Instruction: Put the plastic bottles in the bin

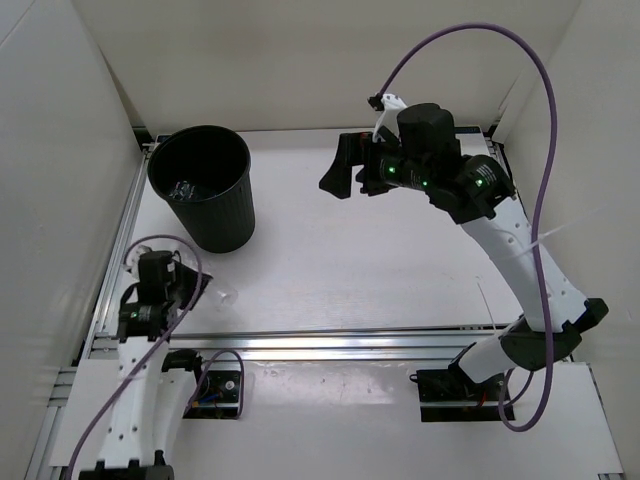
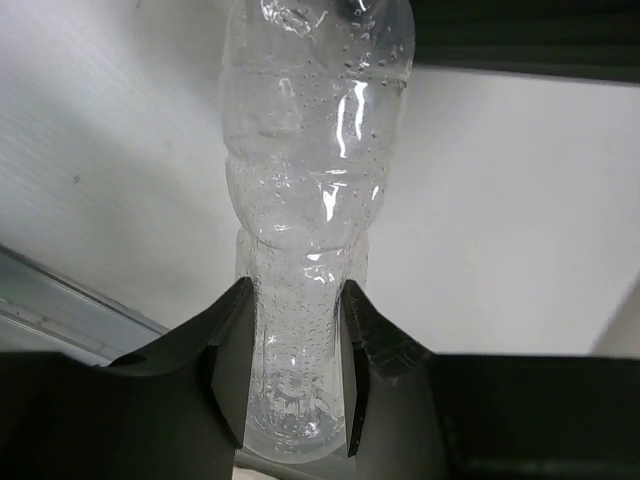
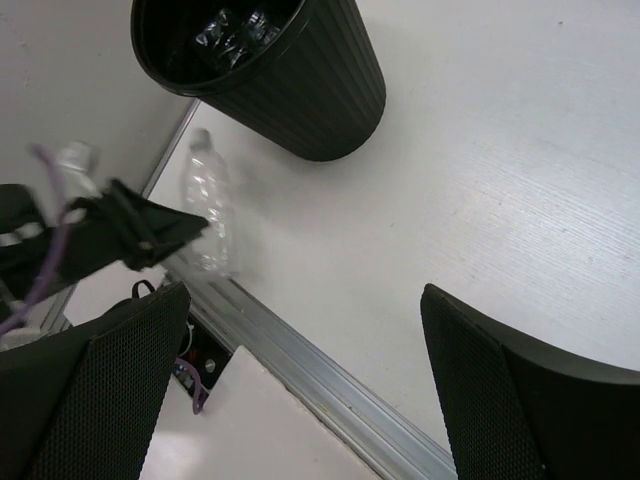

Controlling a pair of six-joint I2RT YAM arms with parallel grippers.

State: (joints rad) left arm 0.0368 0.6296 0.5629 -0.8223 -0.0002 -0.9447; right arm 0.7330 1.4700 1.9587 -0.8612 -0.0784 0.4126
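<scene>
My left gripper raises the bottle past the bin's rim and outward next. It then releases the bottle inside, since the bin's opening (image 1: pixel 203 164) lies outward and higher up.
The black bin (image 1: pixel 205 195) stands at the back left of the table; it also shows in the right wrist view (image 3: pixel 300 80). Bottles (image 3: pixel 235 30) lie inside it, seen as clear glints (image 1: pixel 185 188). My left gripper (image 2: pixel 297 370) is shut on the lower body of a plain clear bottle (image 2: pixel 310 170), near the table's front left corner, in front of the bin (image 1: pixel 190 285). The right wrist view shows that bottle (image 3: pixel 205 215) by the front rail. My right gripper (image 1: pixel 345 172) is open and empty, raised over the back middle of the table, right of the bin. Its fingers (image 3: pixel 500 400) frame bare table.
A metal rail (image 1: pixel 350 340) runs along the table's front edge. White walls close in the left, back and right sides. A purple cable (image 1: pixel 540 150) loops above the right arm.
</scene>
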